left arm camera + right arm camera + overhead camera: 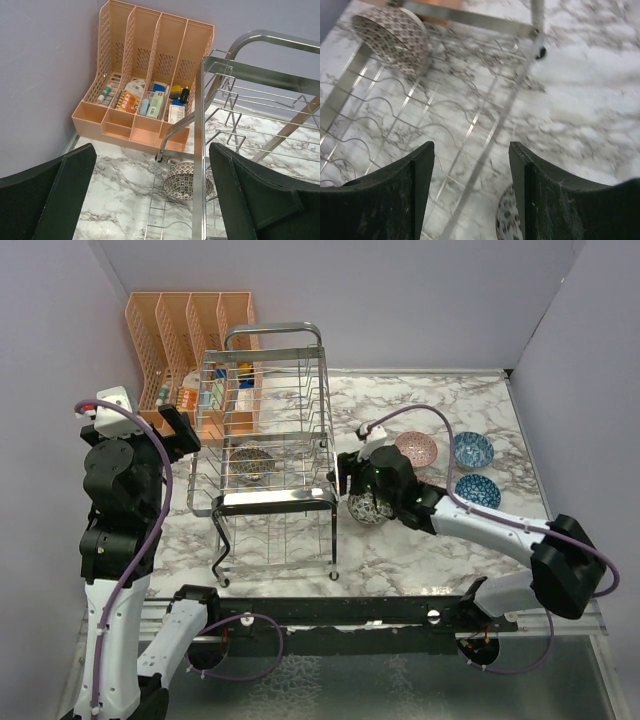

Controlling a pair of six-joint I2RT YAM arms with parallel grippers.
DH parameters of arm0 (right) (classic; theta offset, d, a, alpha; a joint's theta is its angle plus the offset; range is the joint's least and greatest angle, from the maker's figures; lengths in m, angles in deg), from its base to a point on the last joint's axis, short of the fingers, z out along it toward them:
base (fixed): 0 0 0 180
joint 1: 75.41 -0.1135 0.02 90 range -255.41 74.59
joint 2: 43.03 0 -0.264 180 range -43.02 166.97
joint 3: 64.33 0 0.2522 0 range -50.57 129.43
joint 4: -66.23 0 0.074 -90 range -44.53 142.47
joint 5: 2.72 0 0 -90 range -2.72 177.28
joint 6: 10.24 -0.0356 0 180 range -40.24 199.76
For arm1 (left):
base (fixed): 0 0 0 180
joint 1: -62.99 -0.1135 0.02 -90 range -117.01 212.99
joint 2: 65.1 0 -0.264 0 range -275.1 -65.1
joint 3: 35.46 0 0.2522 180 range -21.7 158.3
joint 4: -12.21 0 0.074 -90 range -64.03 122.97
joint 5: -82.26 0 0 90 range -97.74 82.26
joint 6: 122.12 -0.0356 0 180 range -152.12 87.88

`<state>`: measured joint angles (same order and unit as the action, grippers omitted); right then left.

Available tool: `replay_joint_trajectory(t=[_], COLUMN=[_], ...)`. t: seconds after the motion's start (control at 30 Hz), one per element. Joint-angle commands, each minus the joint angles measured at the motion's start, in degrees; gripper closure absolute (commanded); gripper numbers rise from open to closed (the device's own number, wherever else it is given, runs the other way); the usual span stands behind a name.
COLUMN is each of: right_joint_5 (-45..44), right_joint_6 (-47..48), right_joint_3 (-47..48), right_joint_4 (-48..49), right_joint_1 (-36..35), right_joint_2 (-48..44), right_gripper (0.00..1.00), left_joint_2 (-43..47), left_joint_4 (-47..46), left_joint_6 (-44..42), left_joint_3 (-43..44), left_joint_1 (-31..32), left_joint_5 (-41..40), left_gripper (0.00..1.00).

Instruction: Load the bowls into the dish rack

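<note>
The black-and-white bowl still lies ungripped, so my right gripper should next move away from the rack (300, 370), tilt down and lower onto the black-and-white bowl's outer rim (389, 517) opposite the rack.
The chrome dish rack (300, 370) stands mid-table. One grey-beige patterned bowl (252, 462) leans inside it, also seen in the left wrist view (187, 181) and the right wrist view (390, 35). My right gripper (347, 480) is at the rack's right side, low over the table, jaws open (471, 160). A black-and-white bowl (370, 506) sits upright just under it, its edge showing beside the right finger (506, 220), not clamped. A pink bowl (415, 448) and two blue bowls (472, 450) (477, 490) sit on the table to the right. My left gripper (180, 435) hangs open and empty, high at the rack's left (150, 200).
An orange slotted organizer (190, 335) with small items stands behind the rack at the back left corner (145, 90). Purple walls close in the left, back and right. The marble table (420, 550) runs to the arms' base rail at the near edge.
</note>
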<state>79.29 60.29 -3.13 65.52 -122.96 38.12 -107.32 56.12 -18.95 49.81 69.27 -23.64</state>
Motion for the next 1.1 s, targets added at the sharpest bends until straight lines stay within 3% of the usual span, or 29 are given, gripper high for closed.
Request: replay_joint_trajectory(t=[0.0, 0.33, 0.5, 0.77, 1.07], right_joint_5=[-11.31, -8.73, -9.02, -14.61, -17.42], right_joint_6=[-13.04, -26.17, -29.81, -38.34, -40.44], right_joint_3=[3.25, 1.25, -1.7, -0.87, -4.14], right_joint_4=[-29.4, -51.33, -51.39, -52.47, -43.61], right_joint_1=[0.26, 0.27, 0.26, 0.26, 0.35], right_joint_2=[-6.42, -16.73, -17.9, -9.71, -9.94], right_gripper=[0.4, 0.38, 0.37, 0.38, 0.43], left_joint_2=[0.56, 1.24, 1.41, 1.16, 1.11], left_joint_4=[-0.23, -0.08, -0.13, -0.3, -0.22], left_joint_6=[0.28, 0.7, 1.16, 1.21, 0.82], left_joint_3=[1.59, 1.62, 1.29, 1.43, 0.85], left_joint_1=[0.57, 0.7, 0.88, 1.41, 1.63], left_joint_5=[1.09, 2.15, 3.0, 3.49, 3.24], left_gripper=[0.01, 0.01, 0.01, 0.01, 0.01])
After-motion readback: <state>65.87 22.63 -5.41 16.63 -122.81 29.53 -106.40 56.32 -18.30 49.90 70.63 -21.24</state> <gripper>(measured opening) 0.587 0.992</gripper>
